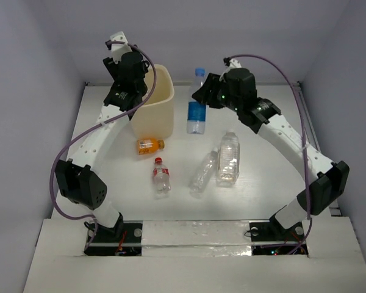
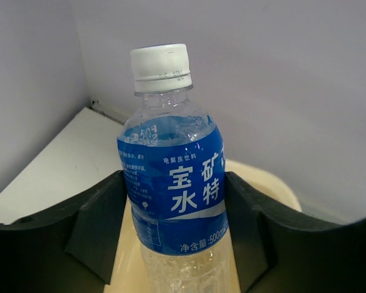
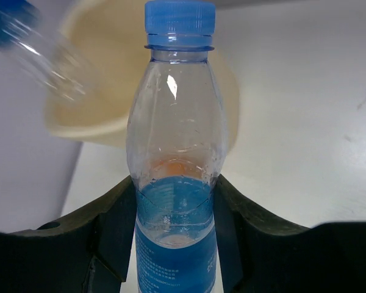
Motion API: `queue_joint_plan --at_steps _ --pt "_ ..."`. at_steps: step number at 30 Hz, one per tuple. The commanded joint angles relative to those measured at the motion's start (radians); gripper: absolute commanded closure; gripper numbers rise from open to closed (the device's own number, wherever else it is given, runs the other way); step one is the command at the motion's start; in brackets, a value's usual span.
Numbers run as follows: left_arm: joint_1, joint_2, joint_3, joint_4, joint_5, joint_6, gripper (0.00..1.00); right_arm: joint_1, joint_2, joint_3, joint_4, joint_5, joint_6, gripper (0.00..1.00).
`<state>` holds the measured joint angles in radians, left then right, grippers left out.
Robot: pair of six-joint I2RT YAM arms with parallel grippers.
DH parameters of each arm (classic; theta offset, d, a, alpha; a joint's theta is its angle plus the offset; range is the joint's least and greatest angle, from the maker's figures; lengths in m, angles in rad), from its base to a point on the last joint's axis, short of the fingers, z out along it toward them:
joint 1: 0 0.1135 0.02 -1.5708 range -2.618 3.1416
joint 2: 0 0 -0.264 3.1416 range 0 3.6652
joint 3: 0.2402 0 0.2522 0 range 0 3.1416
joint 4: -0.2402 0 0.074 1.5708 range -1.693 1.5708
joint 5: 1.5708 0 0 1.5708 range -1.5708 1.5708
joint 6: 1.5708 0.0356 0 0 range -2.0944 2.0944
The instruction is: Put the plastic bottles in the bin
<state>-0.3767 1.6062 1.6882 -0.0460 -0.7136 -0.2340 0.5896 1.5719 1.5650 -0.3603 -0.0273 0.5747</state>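
Note:
The bottle is hanging beside the bin, so the robot's right gripper will move outward and to the left in the top view to let it go over the bin's opening (image 1: 158, 86) (image 3: 113, 55).
My left gripper (image 2: 174, 201) is letting go of a clear bottle (image 2: 171, 177) with a blue label and white cap, cap-up over the mouth of the cream bin (image 2: 269, 184). In the top view the left gripper (image 1: 124, 60) is at the bin's (image 1: 161, 101) far left corner. My right gripper (image 3: 175, 204) is shut on a blue-capped, blue-labelled bottle (image 3: 174, 122), just right of the bin (image 3: 91, 119); the top view shows both the gripper (image 1: 204, 94) and this bottle (image 1: 196, 110). On the table lie a short orange bottle (image 1: 149, 144), a red-capped bottle (image 1: 161, 176), a clear bottle (image 1: 204, 172) and a larger clear bottle (image 1: 228, 157) with no label.
Grey walls close the table in at the back and both sides. The bin stands at the back left of centre. The loose bottles lie in the middle between the two arms.

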Motion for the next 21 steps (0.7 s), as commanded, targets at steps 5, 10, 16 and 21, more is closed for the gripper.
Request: queue_joint_plan --at_steps 5,10,16,21 --pt "-0.008 -0.052 -0.045 0.072 0.037 -0.019 0.24 0.004 0.077 0.349 -0.009 0.076 0.01 0.58" --pt "-0.008 -0.152 -0.028 -0.003 0.088 -0.066 0.19 0.004 0.215 0.565 0.026 0.079 0.05 0.58" --pt "-0.017 -0.369 -0.177 -0.101 0.337 -0.237 0.4 0.015 0.437 0.812 0.077 0.112 0.03 0.57" --pt "-0.08 -0.528 -0.398 -0.195 0.439 -0.32 0.68 0.065 0.58 0.961 0.113 0.13 -0.032 0.54"
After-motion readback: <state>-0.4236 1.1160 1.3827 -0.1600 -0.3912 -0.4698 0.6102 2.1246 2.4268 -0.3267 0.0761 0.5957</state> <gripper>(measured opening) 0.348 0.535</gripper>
